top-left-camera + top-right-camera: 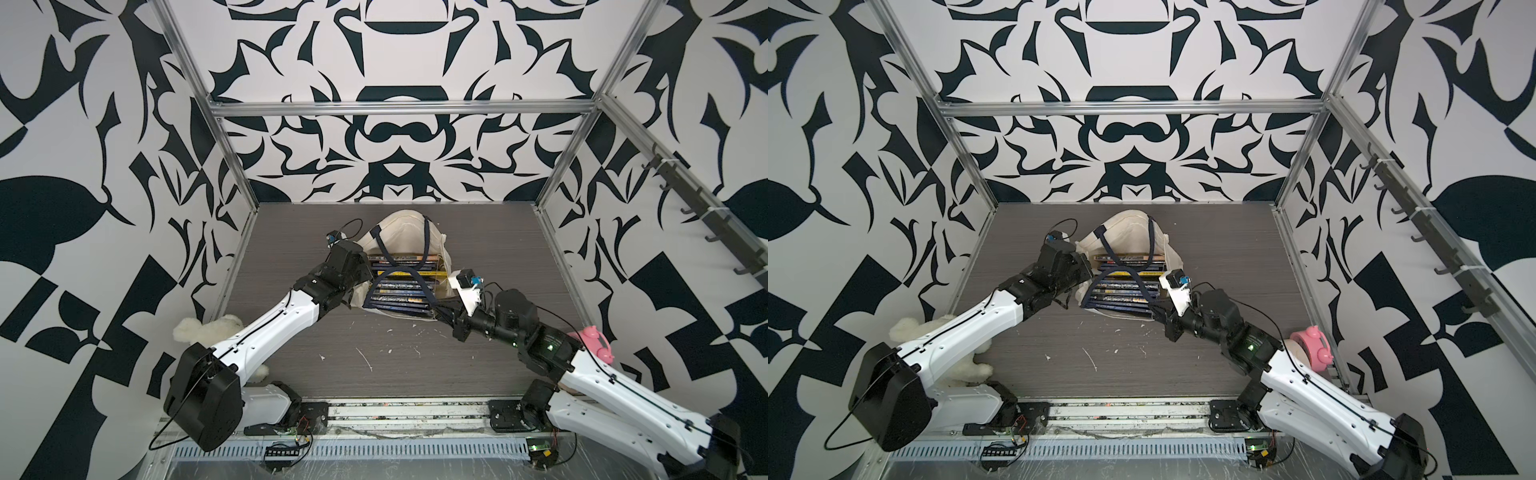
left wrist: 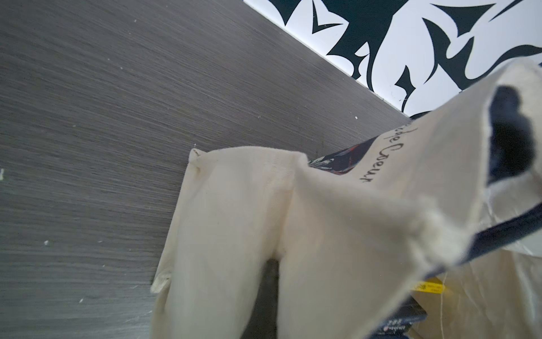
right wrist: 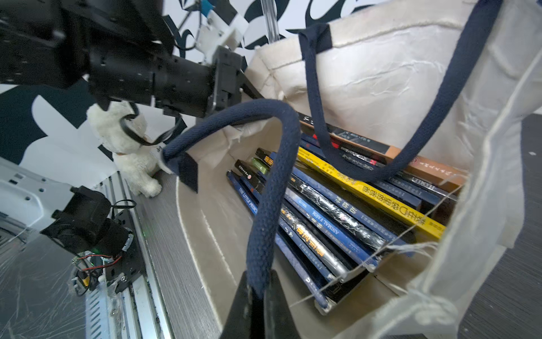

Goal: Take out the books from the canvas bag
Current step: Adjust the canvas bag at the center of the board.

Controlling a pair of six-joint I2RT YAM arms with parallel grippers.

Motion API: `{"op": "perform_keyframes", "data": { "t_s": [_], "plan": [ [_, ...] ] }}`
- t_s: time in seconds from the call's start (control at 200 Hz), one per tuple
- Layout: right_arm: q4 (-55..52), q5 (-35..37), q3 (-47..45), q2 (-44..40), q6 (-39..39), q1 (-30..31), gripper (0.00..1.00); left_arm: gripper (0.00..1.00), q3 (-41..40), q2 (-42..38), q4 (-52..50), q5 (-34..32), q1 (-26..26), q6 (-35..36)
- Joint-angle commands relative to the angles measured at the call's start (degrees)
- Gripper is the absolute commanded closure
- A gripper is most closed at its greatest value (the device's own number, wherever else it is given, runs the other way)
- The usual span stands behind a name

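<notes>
The strap arches over the books, so the robot next needs to draw its right gripper back and down to release the strap above the open tabletop, which lies below the gripper, nearer the robot's base.
The cream canvas bag stands mid-table with its mouth open upward. Several books stand stacked inside, mostly dark blue, one yellow. My left gripper is shut on the bag's left rim; cream cloth drapes over its jaws in the left wrist view. My right gripper is shut on a navy strap handle at the mouth's right front corner. The other strap lies across the book spines.
A white plush bear lies under the left arm near the left wall. A pink object sits at the right edge behind the right arm. A hook rail runs along the right wall.
</notes>
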Motion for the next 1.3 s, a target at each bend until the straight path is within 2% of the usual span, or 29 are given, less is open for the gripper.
{"op": "perform_keyframes", "data": {
  "t_s": [0.0, 0.315, 0.5, 0.575, 0.67, 0.725, 0.795, 0.83, 0.99, 1.07, 1.11, 1.295],
  "plan": [
    [5.2, -1.3, -0.7, -3.2, -1.3, 3.0, 1.00, 1.00, 0.3, 2.6, -4.0, 0.0, 1.9, -1.6],
    [3.8, 10.1, -3.6, -6.4, -8.7, 15.0, 1.00, 1.00, 4.0, 4.3, -6.1, 3.8, 5.3, -2.8],
    [2.5, 28.1, -6.5, -7.0, -14.2, 27.6, 0.95, 1.00, 6.0, 4.4, -6.7, 5.2, 6.2, -2.6],
    [2.9, 32.5, -7.4, -6.5, -15.8, 31.1, 0.87, 1.00, 6.9, 5.0, -7.1, 5.6, 6.3, -2.5],
    [2.0, 37.8, -7.8, -4.8, -17.0, 33.9, 0.82, 1.00, 7.8, 5.7, -7.7, 6.2, 6.8, -2.5],
    [2.0, 40.9, -8.3, -3.9, -17.4, 34.8, 0.74, 1.00, 8.2, 5.7, -7.7, 6.6, 7.0, -2.5],
    [1.4, 43.6, -8.3, -2.9, -17.4, 35.0, 0.57, 1.00, 8.6, 5.7, -7.8, 6.6, 7.0, -2.3],
    [0.8, 44.2, -8.0, -2.3, -17.6, 35.0, 0.51, 1.00, 8.9, 5.7, -8.0, 6.5, 7.1, -2.3],
    [-2.0, 50.6, -6.8, -0.5, -15.7, 35.1, 0.36, 1.00, 10.0, 5.1, -8.2, 7.3, 7.9, -1.8],
    [-4.6, 51.5, -5.5, -2.4, -13.8, 35.2, 0.16, 1.00, 10.1, 4.7, -7.9, 7.3, 7.8, -1.3],
    [-5.4, 51.9, -5.2, -4.1, -12.6, 35.1, 0.02, 1.00, 10.0, 4.4, -7.6, 7.2, 7.9, -0.9],
    [-7.6, 54.3, -4.2, -11.7, -6.7, 35.1, 0.00, 1.00, 10.1, 3.3, -6.2, 8.1, 8.4, -0.2]
  ]
}}
